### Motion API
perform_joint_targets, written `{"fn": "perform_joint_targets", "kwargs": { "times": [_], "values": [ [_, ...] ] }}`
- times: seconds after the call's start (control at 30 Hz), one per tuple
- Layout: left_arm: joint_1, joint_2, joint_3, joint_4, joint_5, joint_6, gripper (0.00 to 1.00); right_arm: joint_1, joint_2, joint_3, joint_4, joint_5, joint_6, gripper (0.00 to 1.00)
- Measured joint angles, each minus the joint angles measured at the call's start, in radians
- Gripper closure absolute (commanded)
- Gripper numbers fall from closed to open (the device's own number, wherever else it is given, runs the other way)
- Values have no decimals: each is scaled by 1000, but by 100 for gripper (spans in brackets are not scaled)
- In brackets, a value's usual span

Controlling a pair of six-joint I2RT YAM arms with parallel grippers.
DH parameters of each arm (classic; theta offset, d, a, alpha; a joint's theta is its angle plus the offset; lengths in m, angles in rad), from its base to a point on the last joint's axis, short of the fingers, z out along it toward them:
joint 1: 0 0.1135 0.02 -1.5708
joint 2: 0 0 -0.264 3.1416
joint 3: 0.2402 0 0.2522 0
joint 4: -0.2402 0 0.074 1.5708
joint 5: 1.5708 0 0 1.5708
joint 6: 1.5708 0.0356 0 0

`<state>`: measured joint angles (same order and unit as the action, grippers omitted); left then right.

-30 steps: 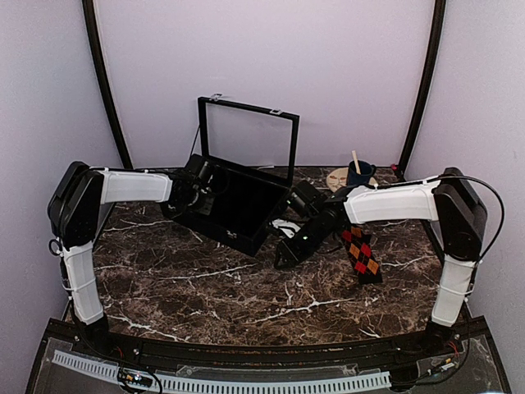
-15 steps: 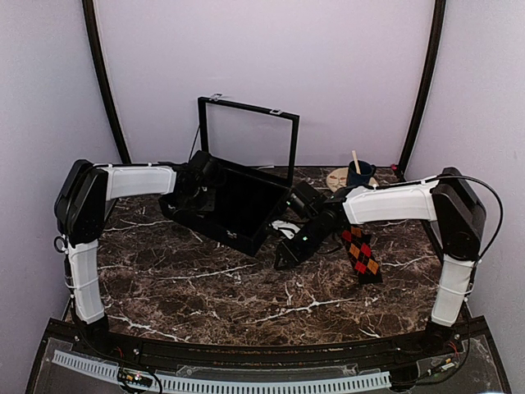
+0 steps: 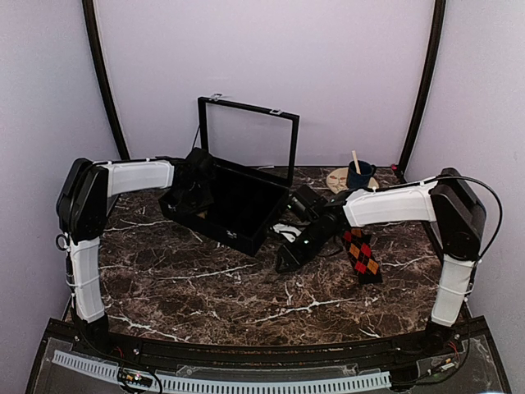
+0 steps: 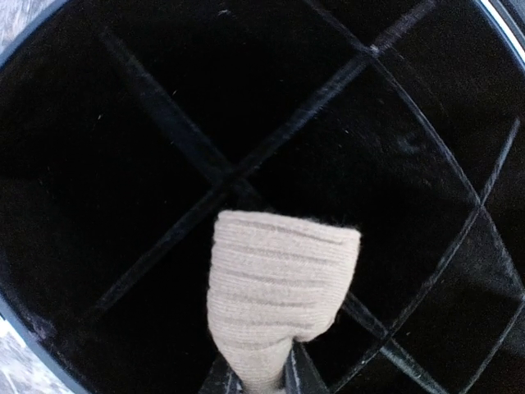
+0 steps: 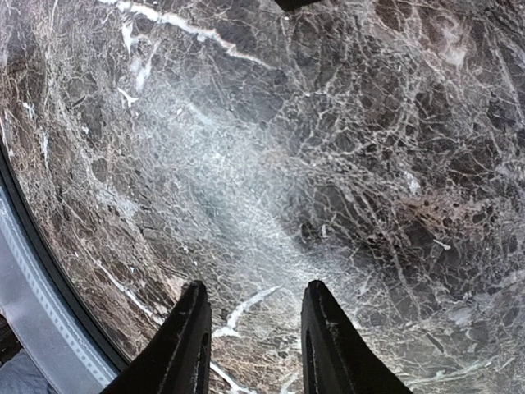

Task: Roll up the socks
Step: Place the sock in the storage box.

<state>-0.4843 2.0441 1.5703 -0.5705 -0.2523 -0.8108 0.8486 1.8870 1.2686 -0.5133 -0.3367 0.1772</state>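
My left gripper lowers with a turn into the open section of the black box beneath the tan sock next and releases it there. The sock hangs over that space.
A tan ribbed rolled sock [image 4: 279, 295] hangs over the divided compartments of the black box [image 4: 221, 176], pinched at its lower end by my left gripper [image 4: 258, 382], which is shut on it. From above, the left gripper [image 3: 195, 185] sits over the left part of the black box [image 3: 238, 238], and a bit of the sock it holds shows there. A second sock [image 3: 361, 254], black with red-orange diamonds, lies flat on the marble to the right. My right gripper [image 3: 287, 261] hovers open over bare marble, left of that sock; its fingers [image 5: 195, 328] hold nothing.
The box's lid [image 3: 246, 135] stands upright at the back. A blue mug [image 3: 358, 172] with a stick in it and a round coaster [image 3: 338, 176] sit at the back right.
My left gripper has stayed over the black box with the sock in it. The right arm has barely moved.
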Motion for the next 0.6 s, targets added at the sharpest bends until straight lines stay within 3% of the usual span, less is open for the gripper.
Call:
{"fn": "perform_joint_targets", "kwargs": {
  "times": [0.6],
  "values": [
    [62,0,6,-20,129,-237,100,0,-29,-43,60,-16,19,64]
  ]
}}
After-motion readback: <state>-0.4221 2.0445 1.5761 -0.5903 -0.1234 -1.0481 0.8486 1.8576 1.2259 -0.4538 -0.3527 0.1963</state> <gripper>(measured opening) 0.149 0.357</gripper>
